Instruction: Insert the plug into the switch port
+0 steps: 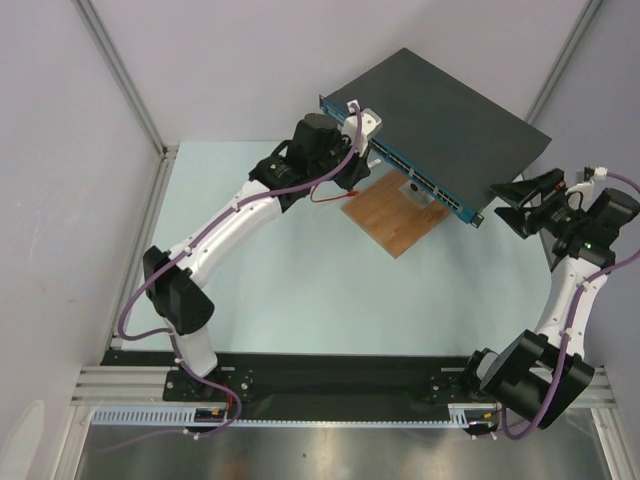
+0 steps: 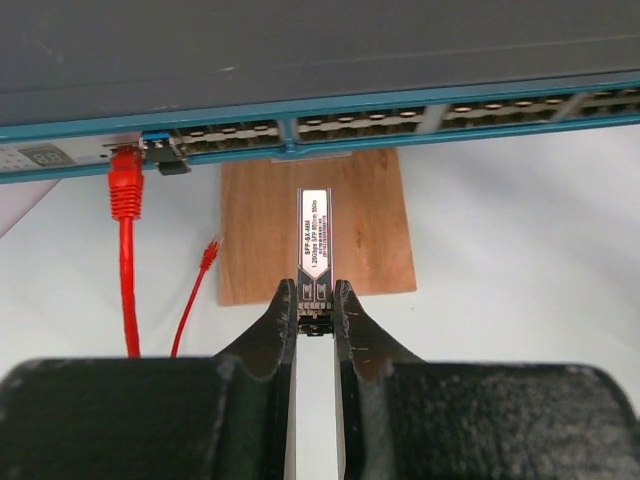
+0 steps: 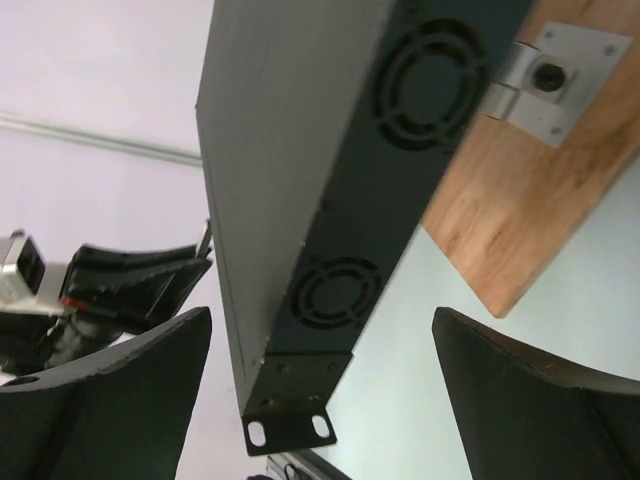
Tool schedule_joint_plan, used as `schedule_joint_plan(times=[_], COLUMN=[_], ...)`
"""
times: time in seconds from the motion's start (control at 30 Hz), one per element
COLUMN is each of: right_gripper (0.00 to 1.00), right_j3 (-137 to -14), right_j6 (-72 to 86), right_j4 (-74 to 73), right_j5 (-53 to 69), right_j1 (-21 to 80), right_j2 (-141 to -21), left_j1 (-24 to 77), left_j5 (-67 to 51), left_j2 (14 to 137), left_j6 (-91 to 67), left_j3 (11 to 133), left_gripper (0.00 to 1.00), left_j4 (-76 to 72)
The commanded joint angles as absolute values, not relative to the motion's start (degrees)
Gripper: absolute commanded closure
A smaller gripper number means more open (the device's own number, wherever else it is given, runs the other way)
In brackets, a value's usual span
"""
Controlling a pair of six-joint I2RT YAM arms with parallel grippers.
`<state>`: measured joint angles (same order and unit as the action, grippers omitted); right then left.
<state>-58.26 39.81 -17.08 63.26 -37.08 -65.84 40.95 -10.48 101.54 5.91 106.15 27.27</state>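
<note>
The plug is short of the switch's teal side [image 2: 330, 125]. I need to move my left gripper toward the blue-tabbed module next, push into the port [image 2: 198, 139] beside it and let go.
The network switch [image 1: 440, 110] is a dark box with a teal port face [image 2: 330, 125], raised above a wooden board [image 1: 395, 215]. My left gripper [image 2: 315, 300] is shut on the plug [image 2: 315, 240], a silver SFP module, holding it by its rear end. The module points at the port row and stands a short way short of it. In the top view the left gripper [image 1: 352, 165] sits at the switch's front left. My right gripper [image 3: 320, 330] is open, its jaws wide on either side of the switch's side panel with fan vents [image 3: 335, 290]; in the top view it [image 1: 515, 200] is at the switch's right corner.
A red cable [image 2: 125, 260] is plugged into a port at the left end of the face, next to a blue-tabbed module [image 2: 160, 150]. A second loose red plug [image 2: 208, 252] lies by the board. A metal bracket [image 3: 550, 75] fixes the switch to the board.
</note>
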Motion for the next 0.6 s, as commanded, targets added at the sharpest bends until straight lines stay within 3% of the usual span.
schedule_joint_plan(times=[0.0, 0.1, 0.2, 0.33, 0.4, 0.57], right_gripper=[0.02, 0.07, 0.19, 0.46, 0.53, 0.84], right_j3=[-57.39, -57.30, -57.13, -56.78, -56.87, -56.78], right_j6=[44.56, 45.09, 45.96, 47.37, 47.37, 47.90], right_j4=[-6.86, -5.54, -4.57, -2.90, -2.99, -2.90], right_j5=[62.32, 61.53, 61.35, 61.17, 61.00, 61.08], right_j1=[-33.93, -32.35, -31.64, -31.38, -31.38, -31.38], right_j2=[-65.48, -66.88, -68.20, -68.47, -68.47, -68.38], left_j1=[39.29, 39.02, 38.76, 38.58, 38.58, 38.50], left_j5=[-9.05, -8.70, -8.53, -7.47, -7.21, -5.63], left_j2=[102.92, 103.97, 104.68, 105.82, 106.26, 108.10], left_j6=[4.57, 5.18, 5.71, 5.89, 6.15, 6.77], left_j3=[110.21, 111.09, 111.36, 112.59, 113.03, 113.90], left_gripper=[1.00, 1.00, 1.00, 1.00, 1.00, 1.00], left_j4=[23.65, 23.12, 21.71, 21.27, 21.01, 20.74])
